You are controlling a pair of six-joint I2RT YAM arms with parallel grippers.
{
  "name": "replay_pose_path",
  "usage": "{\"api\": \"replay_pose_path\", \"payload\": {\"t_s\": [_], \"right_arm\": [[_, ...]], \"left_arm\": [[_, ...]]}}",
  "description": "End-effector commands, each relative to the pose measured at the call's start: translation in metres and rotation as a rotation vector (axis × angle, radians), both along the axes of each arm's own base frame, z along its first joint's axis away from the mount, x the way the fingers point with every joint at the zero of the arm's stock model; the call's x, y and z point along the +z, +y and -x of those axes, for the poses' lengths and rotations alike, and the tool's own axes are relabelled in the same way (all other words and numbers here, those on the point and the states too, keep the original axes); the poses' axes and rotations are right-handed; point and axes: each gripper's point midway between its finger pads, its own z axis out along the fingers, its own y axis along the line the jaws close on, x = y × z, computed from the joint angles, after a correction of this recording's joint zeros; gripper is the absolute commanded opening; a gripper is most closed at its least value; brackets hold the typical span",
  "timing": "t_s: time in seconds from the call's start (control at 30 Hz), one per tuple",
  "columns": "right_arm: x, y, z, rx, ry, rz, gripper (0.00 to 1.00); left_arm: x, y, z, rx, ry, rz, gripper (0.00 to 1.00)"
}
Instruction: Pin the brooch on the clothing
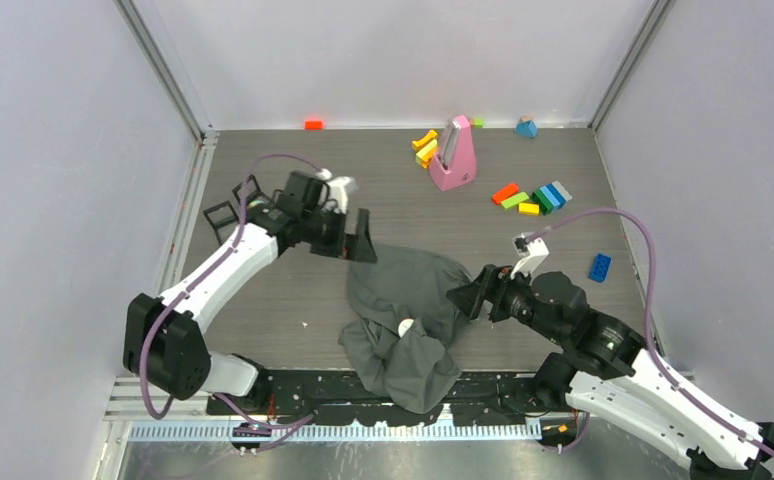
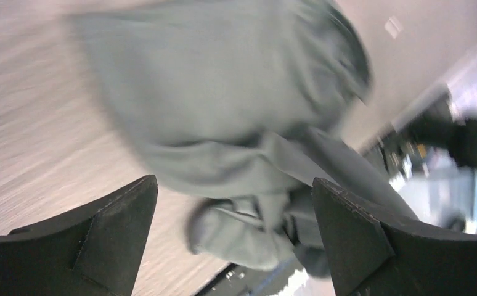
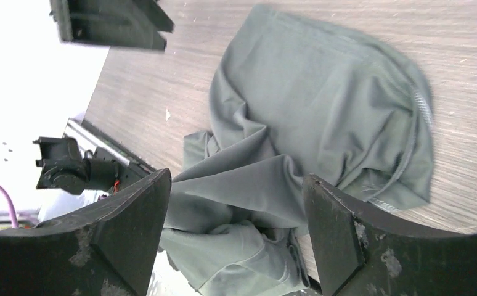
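Next, my left gripper swings away from the shirt point(image 2: 224, 92) onto the black frame's far part, since that frame stands to the gripper's left in the top view.
The clothing, a dark grey T-shirt point(image 1: 403, 300), lies crumpled on the wooden table, and its near part hangs over the table's front edge. A small white round spot point(image 1: 404, 326) sits on it; I cannot tell whether this is the brooch or a label. My left gripper point(image 1: 358, 240) is open and empty at the shirt's far left corner. The blurred left wrist view shows the shirt point(image 2: 224, 92) beyond the spread fingers point(image 2: 119, 228). My right gripper point(image 1: 468, 297) is open and empty at the shirt's right edge. The right wrist view shows the shirt's folds point(image 3: 322, 111) between its fingers point(image 3: 131, 228).
A pink stand point(image 1: 453, 155) is at the back, with yellow and orange blocks point(image 1: 425, 148) beside it. A row of coloured blocks point(image 1: 533, 197) and a blue block point(image 1: 599, 266) lie on the right. A black frame point(image 1: 225, 208) stands by the left wall.
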Motion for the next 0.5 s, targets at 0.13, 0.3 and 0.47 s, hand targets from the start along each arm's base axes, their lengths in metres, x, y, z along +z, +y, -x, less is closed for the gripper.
{"api": "replay_pose_path", "payload": {"t_s": [0.13, 0.3, 0.47], "right_arm": [[0.024, -0.035, -0.013, -0.147, -0.101, 0.048, 0.85], [0.025, -0.031, -0.016, -0.141, -0.121, 0.036, 0.85], [0.023, -0.022, -0.015, -0.109, -0.117, 0.015, 0.85]], "left_arm": [[-0.023, 0.148, -0.135, 0.801, -0.209, -0.285, 1.00], [-0.039, 0.199, -0.173, 0.999, -0.263, -0.422, 0.94], [-0.056, 0.233, -0.201, 1.093, -0.273, -0.501, 0.89]]}}
